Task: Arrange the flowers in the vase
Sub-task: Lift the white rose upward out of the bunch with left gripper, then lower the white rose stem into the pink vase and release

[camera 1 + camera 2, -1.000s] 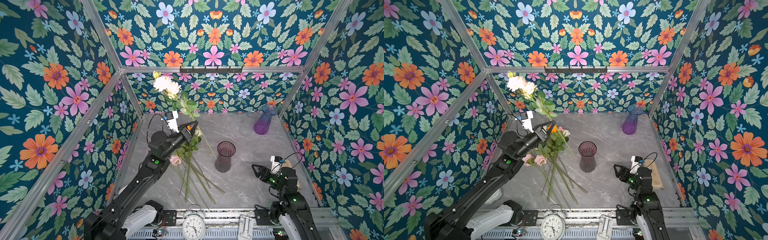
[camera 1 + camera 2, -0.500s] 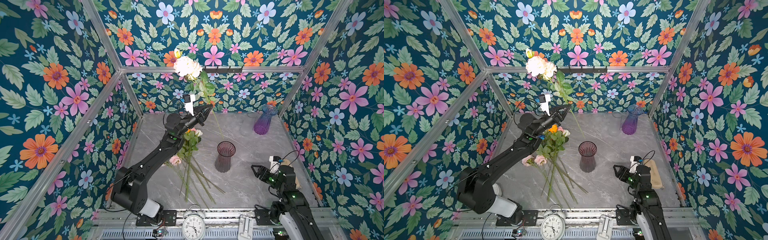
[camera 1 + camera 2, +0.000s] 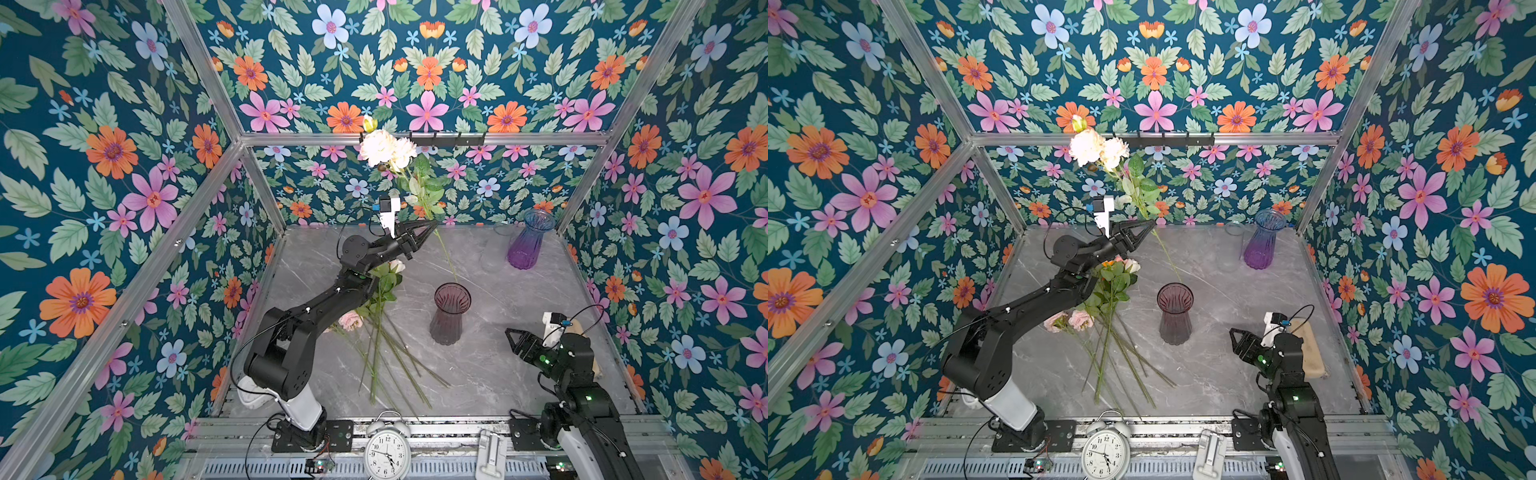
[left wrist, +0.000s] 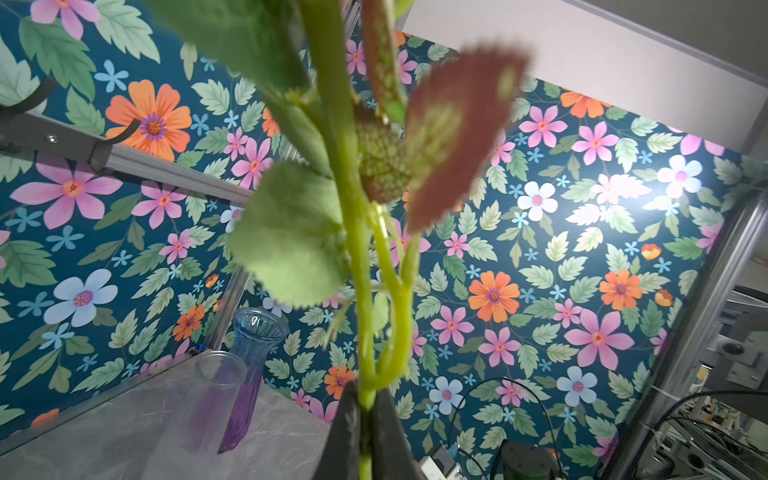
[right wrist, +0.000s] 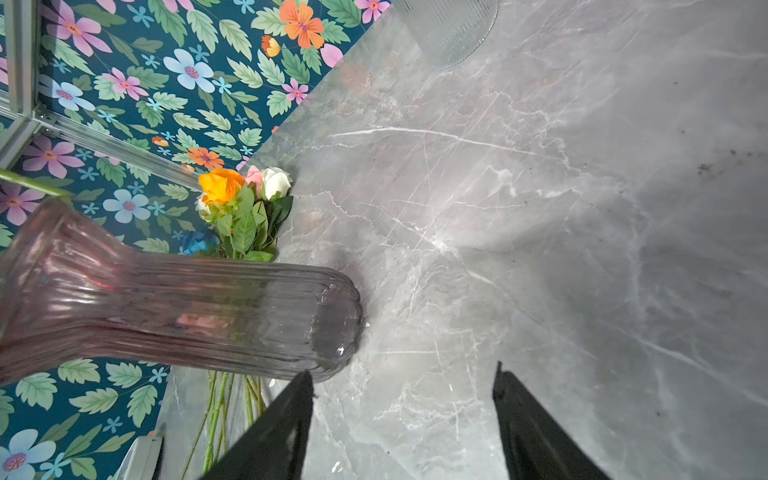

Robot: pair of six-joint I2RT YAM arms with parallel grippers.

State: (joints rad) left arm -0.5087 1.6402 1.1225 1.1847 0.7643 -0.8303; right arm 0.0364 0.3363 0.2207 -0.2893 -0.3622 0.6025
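Note:
Next, my left gripper draws back and down before releasing the stem. The vase's opening lies below and back, and the stem's end hangs behind the vase's rim.
My left gripper is raised over the back of the table. It is shut on the green stem of a cream peony flower. The left wrist view shows the stem pinched between the fingertips of the left gripper. The stem's lower end hangs just behind the smoky pink ribbed vase, which stands upright mid-table. More flowers lie in a pile left of the vase. My right gripper is open and empty, low, right of the vase.
A purple-and-blue vase and a clear glass stand at the back right. An alarm clock and a white device sit at the front rail. A tan object lies beside the right arm.
The left arm has lifted the cream peony and swung it right and back, so the stem end now hangs near the vase. The right arm has not moved.

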